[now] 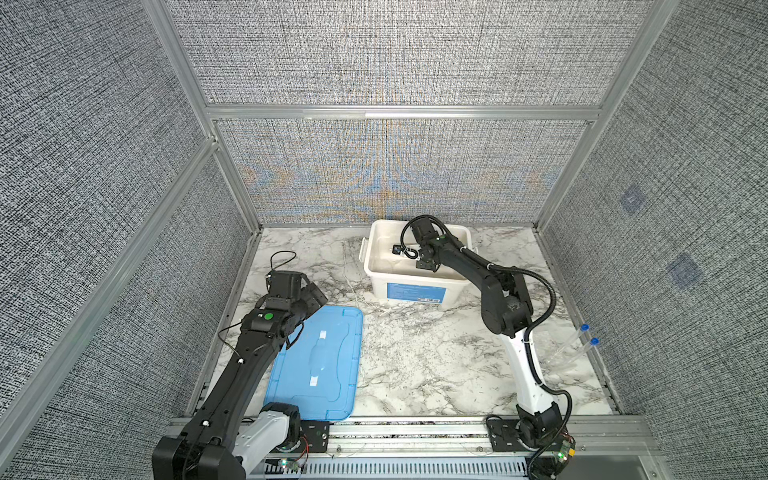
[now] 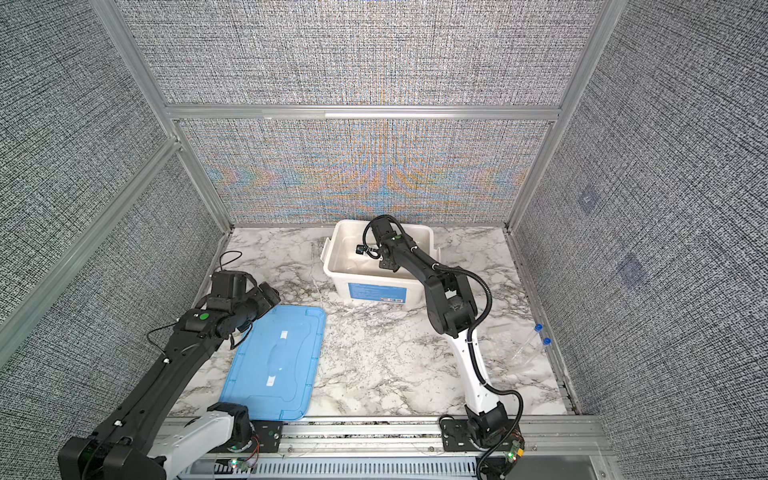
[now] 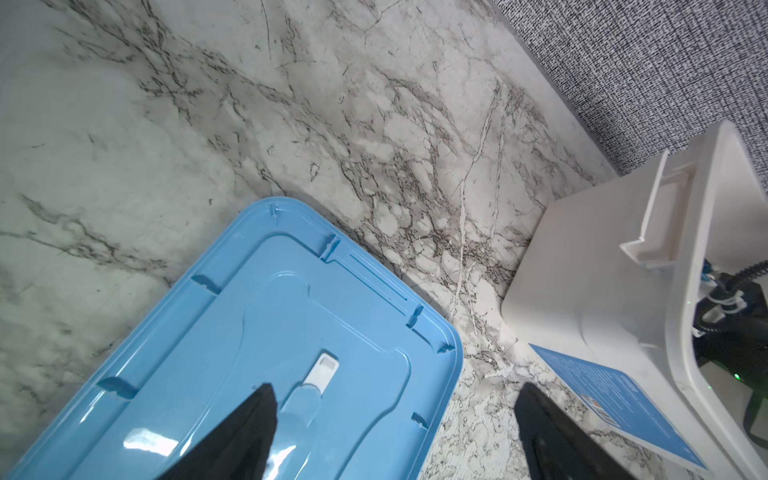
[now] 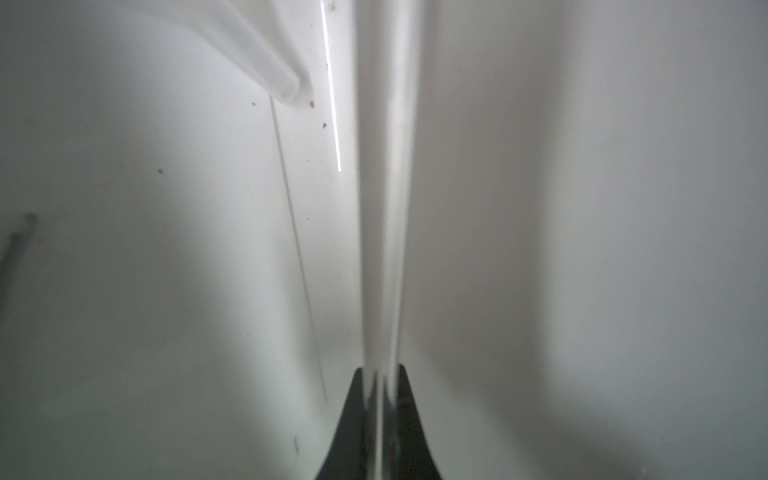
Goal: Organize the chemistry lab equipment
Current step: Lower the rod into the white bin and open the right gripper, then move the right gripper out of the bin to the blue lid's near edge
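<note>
The clear rod is already inside the tub's sides, so my right gripper should go down slightly toward the tub's bottom and release it beside the translucent piece (image 4: pixel 266 62).
My right gripper (image 4: pixel 381 368) reaches down inside the white tub (image 1: pixel 376 232) and is shut on a clear rod (image 4: pixel 384 208) that runs out from the jaws over the tub floor. On that floor lie a translucent piece (image 4: pixel 266 62) and a thin clear rod (image 4: pixel 299 257). Two long clear tubes with blue caps (image 1: pixel 575 343) (image 2: pixel 534 343) lie by the right wall in both top views. My left gripper (image 3: pixel 397 388) (image 1: pixel 316 295) hangs open and empty over the far corner of the blue lid (image 3: pixel 208 332).
The blue lid (image 1: pixel 328 374) lies flat at the front left, and the tub (image 2: pixel 340 232) stands at the back centre. A thin pale line (image 3: pixel 461 249), perhaps a clear rod, runs over the marble between them. Fabric walls close three sides.
</note>
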{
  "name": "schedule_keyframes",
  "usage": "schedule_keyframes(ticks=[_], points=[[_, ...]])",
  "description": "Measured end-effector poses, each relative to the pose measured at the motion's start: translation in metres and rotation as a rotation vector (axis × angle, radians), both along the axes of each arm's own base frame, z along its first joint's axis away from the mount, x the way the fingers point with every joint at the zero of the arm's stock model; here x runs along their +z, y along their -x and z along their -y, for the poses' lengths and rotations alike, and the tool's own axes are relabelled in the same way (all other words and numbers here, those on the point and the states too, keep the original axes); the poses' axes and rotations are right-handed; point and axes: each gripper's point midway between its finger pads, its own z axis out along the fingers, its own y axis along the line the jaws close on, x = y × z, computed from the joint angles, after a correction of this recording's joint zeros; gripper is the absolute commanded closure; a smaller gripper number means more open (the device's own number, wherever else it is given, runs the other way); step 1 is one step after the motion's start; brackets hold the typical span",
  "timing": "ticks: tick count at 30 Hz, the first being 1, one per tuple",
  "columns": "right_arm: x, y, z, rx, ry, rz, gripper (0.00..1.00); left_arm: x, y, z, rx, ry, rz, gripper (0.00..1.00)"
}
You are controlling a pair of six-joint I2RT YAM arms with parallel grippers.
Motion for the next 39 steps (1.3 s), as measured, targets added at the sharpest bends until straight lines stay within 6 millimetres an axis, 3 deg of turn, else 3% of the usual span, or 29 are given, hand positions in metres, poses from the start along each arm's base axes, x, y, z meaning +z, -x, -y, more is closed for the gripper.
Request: schedule_keyframes(ticks=[13, 23, 32, 39], points=[[-0.016, -0.004, -0.009, 0.034, 0.025, -0.015, 0.85, -0.036, 0.035, -0.041, 0.227, 0.036, -0.157, 0.05], [-0.001, -0.001, -0.007, 0.032, 0.024, -0.009, 0.79, -0.046, 0.044, -0.051, 0.245, 0.037, -0.226, 0.03], [0.047, 0.008, -0.009, 0.013, -0.068, 0.045, 0.79, -0.049, 0.053, -0.065, 0.305, 0.043, -0.271, 0.01], [0.105, 0.024, -0.021, -0.006, -0.261, 0.081, 0.77, -0.053, 0.061, -0.076, 0.345, 0.039, -0.304, 0.01]])
